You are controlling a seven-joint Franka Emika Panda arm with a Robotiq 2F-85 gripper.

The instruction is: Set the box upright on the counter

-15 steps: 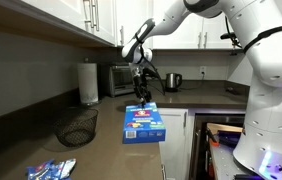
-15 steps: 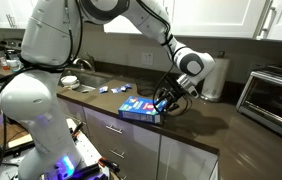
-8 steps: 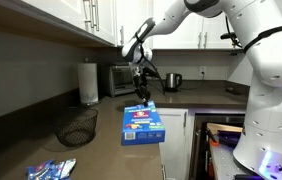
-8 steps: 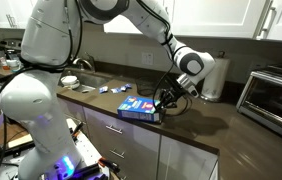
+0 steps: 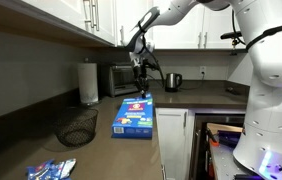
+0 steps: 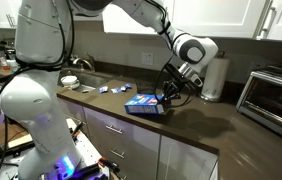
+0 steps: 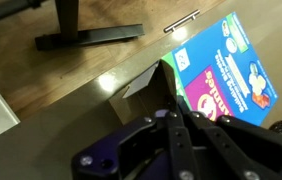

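The box still slopes low over the counter, so the gripper needs to rise and carry the held edge of the box over the box's lower end (image 5: 132,131), then let go of it upright.
The box (image 5: 133,116) is flat and blue with colourful print. It hangs tilted over the dark counter (image 5: 101,150) near the counter's front edge. In both exterior views my gripper (image 5: 141,93) is shut on its far upper edge, and that end is raised. The box (image 6: 145,104) slopes down away from the gripper (image 6: 167,97). The wrist view shows the fingers pressed together on the edge of the box (image 7: 226,75), with the gripper (image 7: 171,100) directly above it. The box's lower end is not clearly touching the counter.
A black wire basket (image 5: 78,125) and some small packets (image 5: 51,170) lie on the counter beside the box. A paper towel roll (image 5: 89,82), a toaster oven (image 5: 116,78) and a kettle (image 5: 173,80) stand at the back. A sink (image 6: 81,80) is further along.
The jaws have closed on the box's edge. The arm has risen, lifting that end, so the box now tilts more steeply than before.
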